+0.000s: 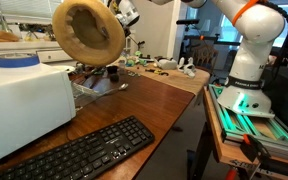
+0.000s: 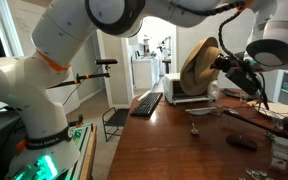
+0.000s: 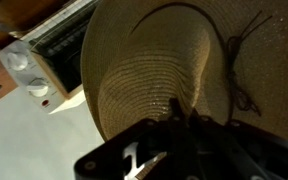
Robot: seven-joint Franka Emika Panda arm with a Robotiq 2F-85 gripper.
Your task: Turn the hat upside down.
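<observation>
The hat swings back in my gripper next, away from the white box and over the bare wooden table (image 1: 145, 104) beside the keyboard.
The tan woven straw hat (image 1: 88, 32) hangs in the air above the wooden table, tilted on edge, with its hollow inside facing the camera in an exterior view. It also shows edge-on in an exterior view (image 2: 199, 66). My gripper (image 1: 122, 14) is shut on the hat's crown, from behind. In the wrist view the hat (image 3: 174, 70) fills the frame with its crown and a dark cord, and the gripper (image 3: 174, 118) pinches the straw at the bottom.
A white microwave-like box (image 1: 24, 105) with a blue tape roll (image 1: 16, 60) on top stands on the wooden table (image 1: 154, 95). A black keyboard (image 1: 84, 152) lies near the front. Small clutter (image 1: 169, 65) sits farther back. The robot base (image 1: 246, 75) stands beside the table.
</observation>
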